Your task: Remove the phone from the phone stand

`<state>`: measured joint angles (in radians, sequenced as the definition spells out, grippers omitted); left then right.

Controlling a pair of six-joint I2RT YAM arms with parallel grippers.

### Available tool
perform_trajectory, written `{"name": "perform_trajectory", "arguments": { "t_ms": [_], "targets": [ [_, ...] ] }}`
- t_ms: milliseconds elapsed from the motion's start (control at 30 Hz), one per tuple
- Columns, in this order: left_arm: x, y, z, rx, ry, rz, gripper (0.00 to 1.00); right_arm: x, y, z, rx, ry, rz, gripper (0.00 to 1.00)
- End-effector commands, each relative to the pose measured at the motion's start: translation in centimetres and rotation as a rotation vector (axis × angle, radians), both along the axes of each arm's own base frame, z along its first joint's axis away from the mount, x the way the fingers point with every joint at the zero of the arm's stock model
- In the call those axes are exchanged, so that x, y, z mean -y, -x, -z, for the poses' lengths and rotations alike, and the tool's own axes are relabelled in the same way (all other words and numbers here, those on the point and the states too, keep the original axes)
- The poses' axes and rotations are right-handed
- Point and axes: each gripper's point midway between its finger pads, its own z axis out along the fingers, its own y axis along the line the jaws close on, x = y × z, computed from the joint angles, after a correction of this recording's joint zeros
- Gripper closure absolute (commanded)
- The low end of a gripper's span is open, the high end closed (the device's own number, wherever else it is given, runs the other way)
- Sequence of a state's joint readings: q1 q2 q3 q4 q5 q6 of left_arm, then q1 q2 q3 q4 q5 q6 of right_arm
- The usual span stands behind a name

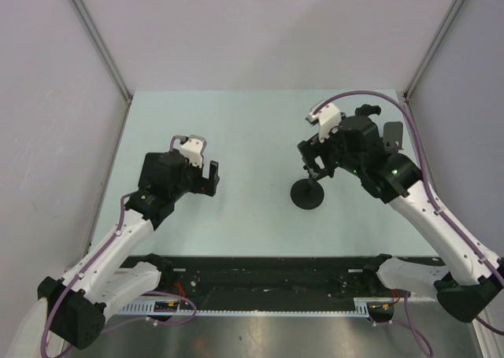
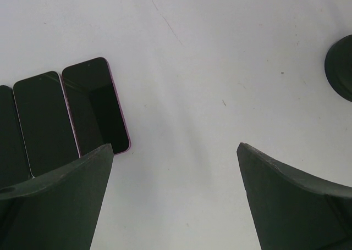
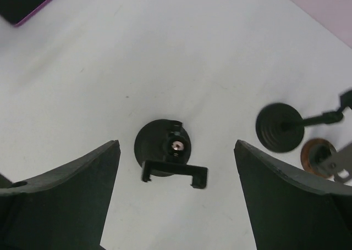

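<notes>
I will next lower my right gripper to the right in the top view, onto the end of the bracket away from the phones, because that end sticks out past the base of the stand.
The black phone stand [image 3: 163, 145], a round base with a clamp bracket on top, stands on the table and its clamp holds nothing. In the top view the stand [image 1: 309, 195] sits just below my right gripper [image 1: 315, 166]. In the right wrist view my right gripper [image 3: 177, 144] is open above it, a finger on each side, touching nothing. Three dark phones lie flat side by side on the table; the nearest is pink-edged [image 2: 97, 105], with another [image 2: 44, 121] to its left. My left gripper [image 2: 175, 146] is open and empty, just right of the phones; it also shows in the top view [image 1: 210, 177].
A second black stand base [image 3: 278, 127] with a thin arm and a copper-coloured disc [image 3: 319, 155] lie right of the stand. The pink-edged phone's corner [image 3: 27, 1] shows at the top left of the right wrist view. The enclosure's walls [image 1: 260, 35] surround the table.
</notes>
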<state>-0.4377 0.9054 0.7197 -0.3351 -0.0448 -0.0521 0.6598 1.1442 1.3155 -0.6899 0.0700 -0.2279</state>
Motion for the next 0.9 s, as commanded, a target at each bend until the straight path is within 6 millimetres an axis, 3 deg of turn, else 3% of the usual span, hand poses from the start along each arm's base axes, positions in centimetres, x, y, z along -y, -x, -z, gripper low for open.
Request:
{"name": "perform_trajectory", "arguments": {
  "t_ms": [0, 167, 267, 400, 633, 867],
  "targets": [
    [0.4, -0.5, -0.5, 0.032, -0.01, 0.024, 0.0, 4.5, 0.2, -0.4, -0.056, -0.049, 0.237, 0.13],
    [0.4, -0.5, -0.2, 0.026, -0.016, 0.022, 0.0, 7.6, 0.9, 2.4, -0.164, -0.092, 0.334, 0.23],
    [0.5, -0.6, -0.2, 0.024, -0.016, 0.025, 0.0, 7.9, 1.2, 3.8, -0.22, -0.113, 0.326, 0.31],
    [0.6, -0.5, 0.1, 0.015, -0.021, 0.029, 0.0, 7.0, 1.4, 5.9, -0.286, -0.138, 0.267, 0.44],
    [0.6, -0.6, 0.2, 0.013, -0.025, 0.026, 0.0, 7.0, 0.5, 9.5, -0.353, -0.12, 0.243, 0.52],
    [0.6, -0.7, 0.2, 0.011, -0.028, 0.029, 0.0, 6.3, -1.1, 10.1, -0.336, -0.127, 0.199, 0.55]
  ]
}}
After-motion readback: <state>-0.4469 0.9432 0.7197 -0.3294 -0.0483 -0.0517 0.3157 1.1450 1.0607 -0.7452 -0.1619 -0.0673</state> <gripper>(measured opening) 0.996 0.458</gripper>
